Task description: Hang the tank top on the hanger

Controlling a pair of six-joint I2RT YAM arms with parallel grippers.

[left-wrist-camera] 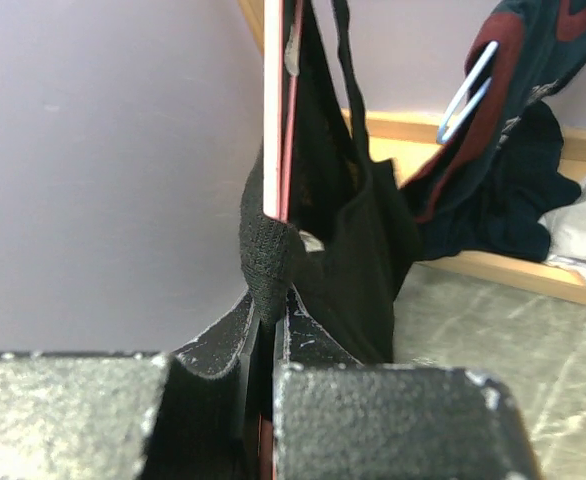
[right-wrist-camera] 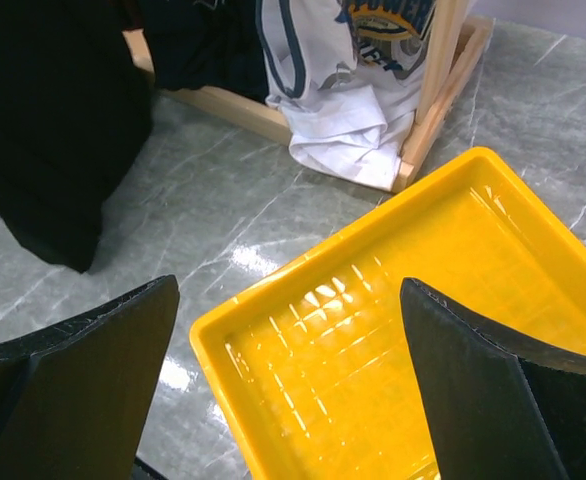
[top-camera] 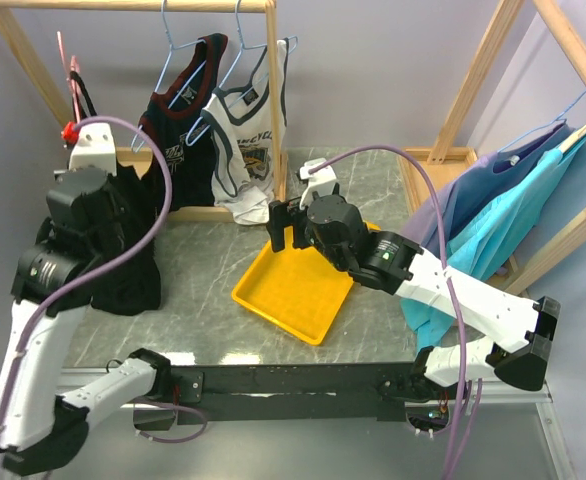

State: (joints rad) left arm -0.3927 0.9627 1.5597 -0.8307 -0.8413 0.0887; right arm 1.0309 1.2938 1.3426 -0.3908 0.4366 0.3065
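The rack's top bar [top-camera: 53, 4] is bare beside the navy jersey's hanger, so my left gripper needs to move the pink-red hanger outward to it and release.
The black tank top [top-camera: 123, 250] hangs from my left gripper [top-camera: 75, 132] at the far left and drapes down to the table. In the left wrist view my left gripper [left-wrist-camera: 270, 312] is shut on a bunched black strap of the tank top [left-wrist-camera: 358, 240], with the pink-red wire of the hanger [left-wrist-camera: 289, 120] running up between the jaws. The hanger [top-camera: 66, 58] stands upright by the rack's left post. My right gripper [top-camera: 283, 226] is open and empty above the yellow tray; the right wrist view shows its fingers [right-wrist-camera: 103, 350] wide apart and the tank top [right-wrist-camera: 53, 130] at the upper left.
A yellow tray [top-camera: 273, 300] lies mid-table [right-wrist-camera: 453, 200]. A navy jersey [top-camera: 181, 110] and a white jersey [top-camera: 248, 140] hang on light blue hangers [top-camera: 188, 40] from a wooden rack [top-camera: 273, 110]. Blue garments [top-camera: 503, 210] hang at the right.
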